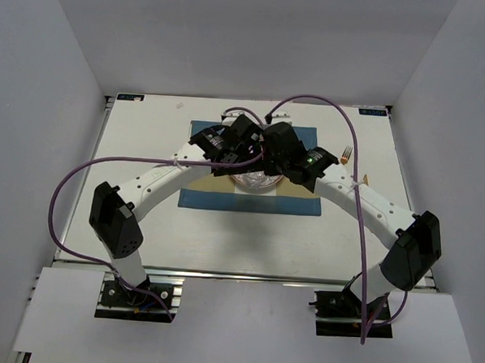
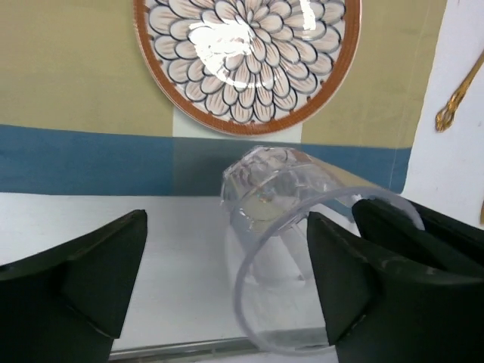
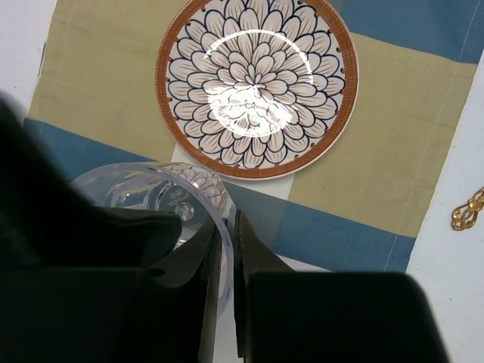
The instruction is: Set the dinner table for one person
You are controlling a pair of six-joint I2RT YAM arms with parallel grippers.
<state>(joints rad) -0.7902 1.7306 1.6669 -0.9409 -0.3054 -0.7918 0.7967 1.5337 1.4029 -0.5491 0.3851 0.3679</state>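
I need to move my right gripper outward past the plate (image 3: 257, 83) next and then bring the glass down onto the placemat's far blue corner by the fork (image 3: 423, 23), because that corner is bare.
A clear drinking glass (image 2: 280, 197) hangs between my two grippers, held up above the checked placemat (image 2: 68, 76) and its plate. My right gripper (image 3: 229, 249) is shut on the glass's rim (image 3: 151, 189), one finger inside and one outside. My left gripper (image 2: 225, 219) is open, one finger inside the glass and one outside without touching it. The flower-patterned plate (image 3: 257, 83) lies on the placemat (image 3: 378, 151). In the top view both grippers (image 1: 249, 131) (image 1: 270, 142) meet over the placemat's far side and partly hide the glass.
A gold fork (image 1: 346, 154) lies on the table to the right of the placemat (image 1: 201, 197); its handle shows in the wrist views (image 2: 454, 106) (image 3: 469, 212). The plate (image 1: 257, 182) peeks out under the arms. Grey walls enclose the table on three sides.
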